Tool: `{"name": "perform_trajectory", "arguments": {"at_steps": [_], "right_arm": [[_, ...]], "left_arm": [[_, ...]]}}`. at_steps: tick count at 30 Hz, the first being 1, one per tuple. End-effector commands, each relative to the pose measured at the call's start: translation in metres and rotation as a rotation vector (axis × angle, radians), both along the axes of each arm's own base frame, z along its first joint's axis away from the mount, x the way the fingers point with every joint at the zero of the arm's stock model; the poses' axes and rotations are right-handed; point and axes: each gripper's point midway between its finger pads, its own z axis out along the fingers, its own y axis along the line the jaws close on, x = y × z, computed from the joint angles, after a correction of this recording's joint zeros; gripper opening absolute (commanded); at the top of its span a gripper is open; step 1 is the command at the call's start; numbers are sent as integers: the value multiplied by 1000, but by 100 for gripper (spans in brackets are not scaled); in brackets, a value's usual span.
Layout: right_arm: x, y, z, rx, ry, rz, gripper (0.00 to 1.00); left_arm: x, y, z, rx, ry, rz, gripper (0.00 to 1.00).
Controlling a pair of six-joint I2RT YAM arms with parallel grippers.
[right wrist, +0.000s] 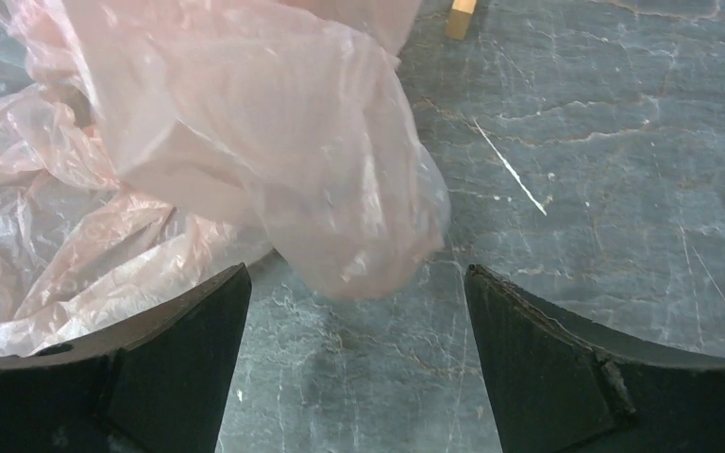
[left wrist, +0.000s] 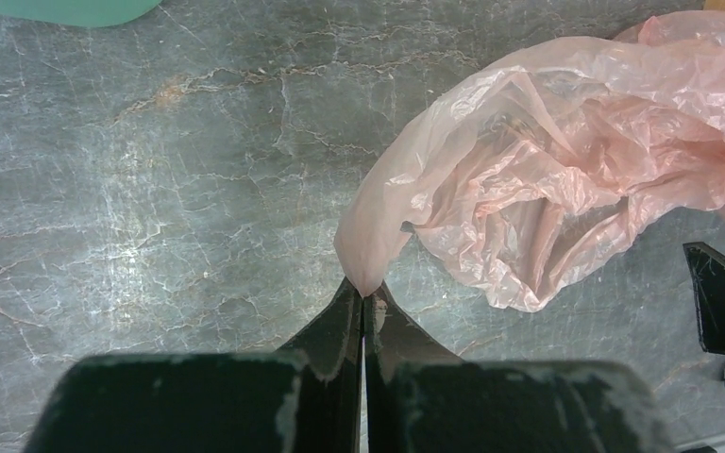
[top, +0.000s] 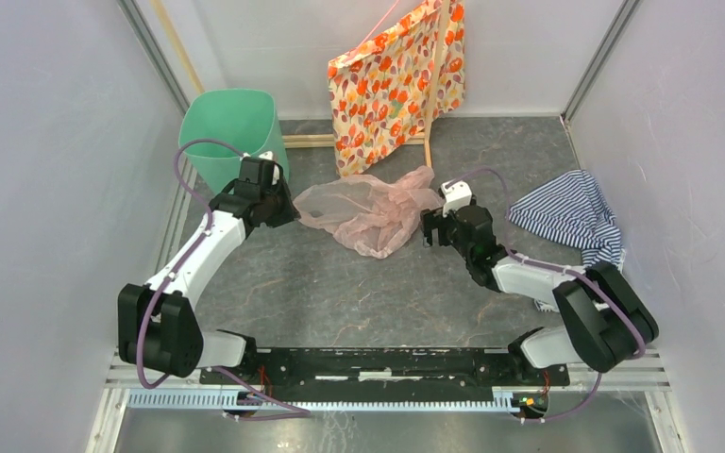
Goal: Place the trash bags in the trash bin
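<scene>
I will slide my right gripper outward onto the pink bag's near fold and close it, because only the fold's tip reaches between its open fingers.
A thin pink plastic trash bag lies crumpled on the grey table between my two arms. My left gripper is shut on the bag's left edge; in the left wrist view its tips pinch a fold of the bag. My right gripper is open at the bag's right side; in the right wrist view the bag hangs just ahead of the gap between the fingers, not gripped. The mint-green trash bin stands upright at the back left, right behind my left gripper.
An orange floral-patterned bag hangs on a wooden frame at the back centre. A blue-and-white striped cloth lies at the right, near my right arm. White walls enclose the table on three sides.
</scene>
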Motion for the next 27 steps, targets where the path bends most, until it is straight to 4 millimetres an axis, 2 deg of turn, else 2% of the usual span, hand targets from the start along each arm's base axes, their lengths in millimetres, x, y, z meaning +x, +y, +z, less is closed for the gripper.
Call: {"name": "perform_trajectory", "arguments": {"at_steps": [1, 5, 9, 11, 14, 15, 16, 18, 19, 20, 21, 22, 23, 24, 25, 26, 27], "right_arm": [[27, 22, 42, 83, -122, 32, 90], [33, 34, 54, 111, -128, 63, 86], [41, 38, 52, 96, -100, 54, 78], [44, 36, 47, 69, -56, 35, 62], [38, 28, 50, 57, 0, -11, 15], [34, 24, 54, 57, 20, -34, 5], [30, 23, 64, 67, 25, -44, 0], [30, 24, 111, 82, 6, -38, 0], [33, 27, 161, 109, -60, -27, 0], [33, 28, 220, 140, -145, -13, 0], [23, 28, 290, 188, -258, 7, 0], [7, 27, 349, 235, -361, 32, 0], [-14, 22, 409, 287, -474, 58, 0], [-39, 17, 454, 341, -568, 88, 0], [-61, 9, 487, 386, -647, 115, 0], [-79, 1, 503, 423, -696, 132, 0], [-92, -7, 505, 449, -723, 135, 0]], "left_arm": [[14, -4, 17, -6, -61, -44, 2], [15, -5, 20, -13, -66, -49, 2], [14, -7, 23, -22, -75, -57, 2], [14, -7, 26, -24, -80, -58, 2], [10, -12, 29, -41, -81, -78, 2], [8, -15, 31, -54, -84, -93, 2], [6, -22, 35, -71, -88, -115, 2], [4, -44, 58, -101, -128, -193, 2], [8, -61, 95, -112, -195, -243, 2], [7, -78, 134, -117, -271, -286, 2], [-3, -106, 185, -129, -383, -356, 2], [-11, -120, 237, -125, -506, -368, 2], [-28, -133, 293, -166, -635, -401, 2], [-46, -140, 340, -206, -747, -415, 2], [-62, -140, 377, -248, -844, -424, 2], [-76, -139, 401, -284, -919, -431, 2], [-83, -135, 411, -296, -971, -428, 2]]}}
